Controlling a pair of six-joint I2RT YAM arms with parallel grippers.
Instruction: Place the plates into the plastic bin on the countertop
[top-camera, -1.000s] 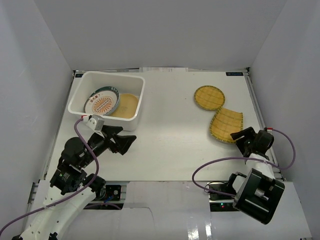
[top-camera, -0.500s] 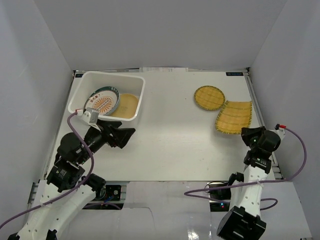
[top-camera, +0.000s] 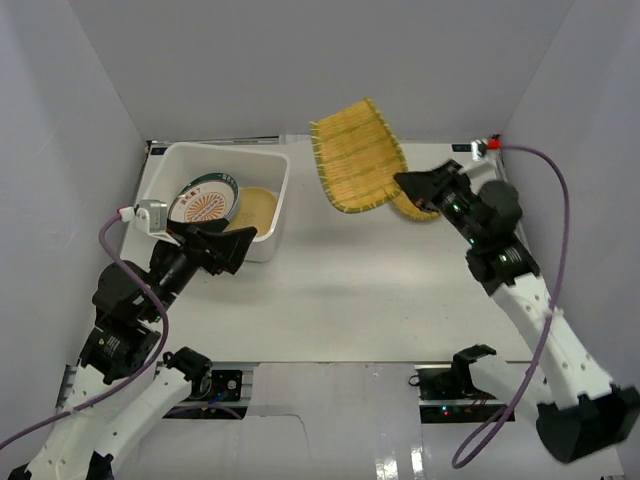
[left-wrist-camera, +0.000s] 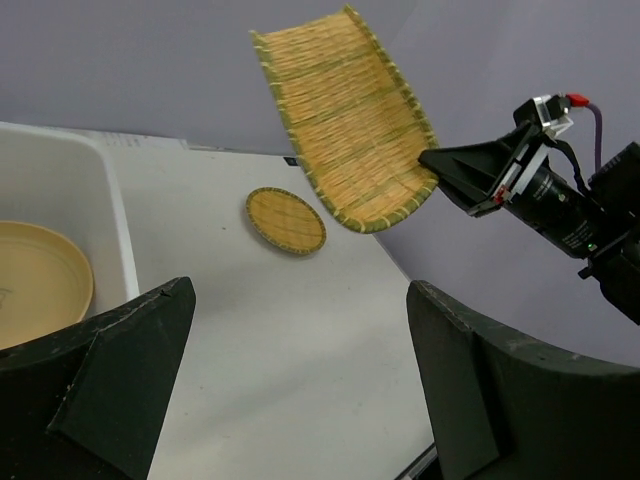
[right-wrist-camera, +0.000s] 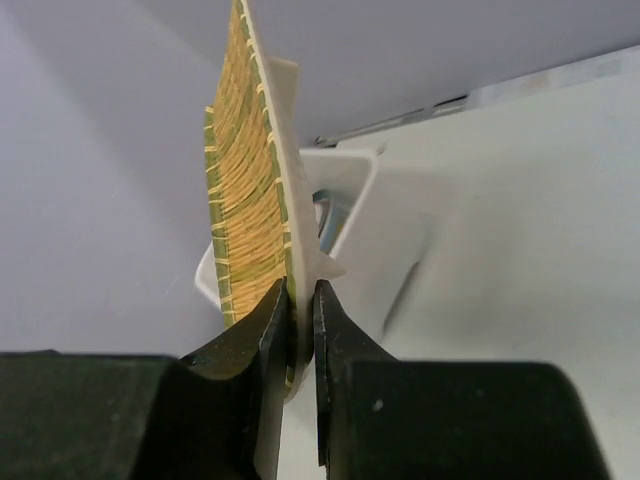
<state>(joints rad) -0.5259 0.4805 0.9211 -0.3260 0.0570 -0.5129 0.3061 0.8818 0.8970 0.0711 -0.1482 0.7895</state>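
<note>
The bin lies to the left of my right gripper in the top view. My right gripper will next move over the sunburst plate (top-camera: 205, 205) in the bin and let go of the rim of the yellow woven-look plate.
My right gripper (top-camera: 405, 183) is shut on the rim of a yellow woven-look plate (top-camera: 353, 155), holding it tilted in the air above the back middle of the countertop (top-camera: 340, 290). In the right wrist view the fingers (right-wrist-camera: 300, 300) pinch the plate's edge (right-wrist-camera: 245, 200), with the plastic bin (right-wrist-camera: 350, 190) beyond. A second woven plate (left-wrist-camera: 286, 220) lies flat on the countertop, partly hidden in the top view (top-camera: 422, 208). The white plastic bin (top-camera: 225, 148) at the back left holds a sunburst plate (top-camera: 205, 205) and a yellow-orange plate (top-camera: 257, 210). My left gripper (top-camera: 228, 250) hangs open and empty just in front of the bin.
Grey walls close in the countertop on the left, back and right. A purple cable loops from each arm. In the left wrist view the bin's wall (left-wrist-camera: 95, 200) stands at the left, and the right arm (left-wrist-camera: 560, 205) reaches in from the right.
My right gripper shut on the woven plate at the right and carried it up and left into the air. The left arm drew back slightly towards the bin's front.
</note>
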